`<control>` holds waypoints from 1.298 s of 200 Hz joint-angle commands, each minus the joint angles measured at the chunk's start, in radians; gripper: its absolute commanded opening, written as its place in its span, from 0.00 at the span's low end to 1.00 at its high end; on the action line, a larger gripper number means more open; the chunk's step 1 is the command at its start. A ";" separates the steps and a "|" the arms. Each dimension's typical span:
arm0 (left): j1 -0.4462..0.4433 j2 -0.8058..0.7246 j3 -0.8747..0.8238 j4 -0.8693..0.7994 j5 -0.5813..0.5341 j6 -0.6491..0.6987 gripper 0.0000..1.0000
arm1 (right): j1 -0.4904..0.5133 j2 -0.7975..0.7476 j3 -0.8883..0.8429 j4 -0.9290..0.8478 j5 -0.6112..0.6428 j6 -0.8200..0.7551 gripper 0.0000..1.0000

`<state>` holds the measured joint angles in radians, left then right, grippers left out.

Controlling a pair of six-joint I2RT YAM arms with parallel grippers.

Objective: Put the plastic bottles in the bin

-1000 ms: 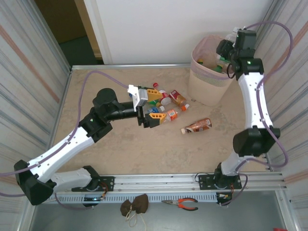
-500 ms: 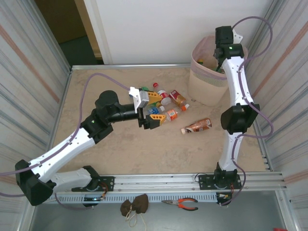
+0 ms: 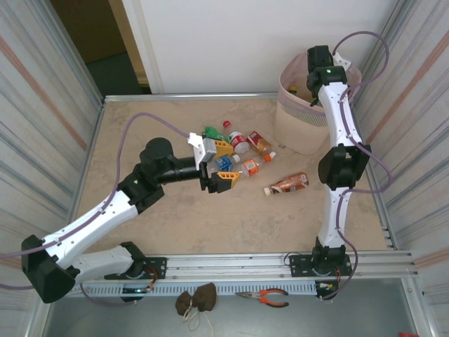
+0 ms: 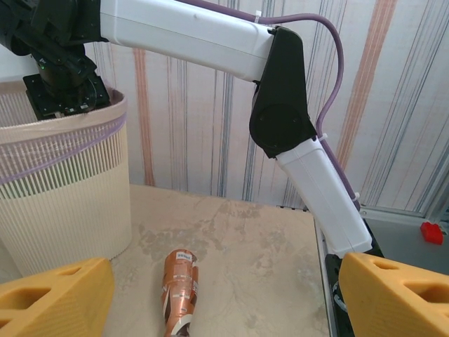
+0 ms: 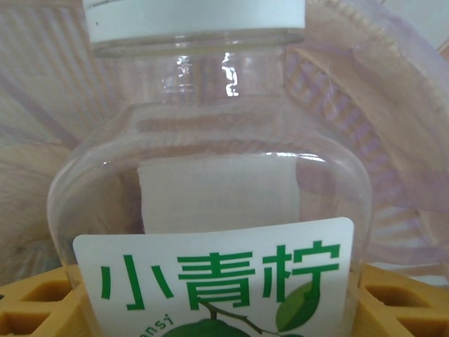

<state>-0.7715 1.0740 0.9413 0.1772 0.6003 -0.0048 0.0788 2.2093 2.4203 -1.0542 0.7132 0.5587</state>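
My right gripper holds the clear bottle, which already hangs within the bin's rim. I will next move my right gripper farther down into the bin (image 3: 298,130), whose pink-lined inside is below it, and let go of the bottle.
My right gripper (image 3: 317,71) hangs over the bin (image 3: 298,130), a tall beige wastebasket with a pink rim band. It is shut on a clear bottle (image 5: 210,182) with a white cap and a green-lettered label, and the bin's pink lining lies behind it. My left gripper (image 3: 228,164) is open, held well above a cluster of loose bottles: a green one (image 3: 210,132), a red-capped one (image 3: 236,139), an orange one (image 3: 259,143) and an orange-labelled one (image 3: 250,167). A brown bottle (image 3: 287,184) lies apart; in the left wrist view this brown bottle (image 4: 179,288) lies on the table ahead of the open yellow fingers (image 4: 56,295).
Striped walls close the table on both sides. The right arm's black elbow (image 3: 342,167) stands over the table's right part, near the brown bottle. Orange pliers (image 3: 264,298) and a brown cloth (image 3: 196,300) lie below the front rail.
The right arm has swung left and come down, carrying the clear bottle over the bin's mouth. The left gripper has edged slightly toward the near side, still open.
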 commanded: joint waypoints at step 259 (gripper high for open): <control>0.011 -0.003 -0.029 0.023 -0.043 -0.020 0.83 | 0.022 -0.169 0.040 -0.119 -0.120 0.031 0.84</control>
<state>-0.7715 1.0733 0.9043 0.2062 0.5880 -0.0082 0.0887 2.1300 2.4279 -1.1595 0.5781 0.6445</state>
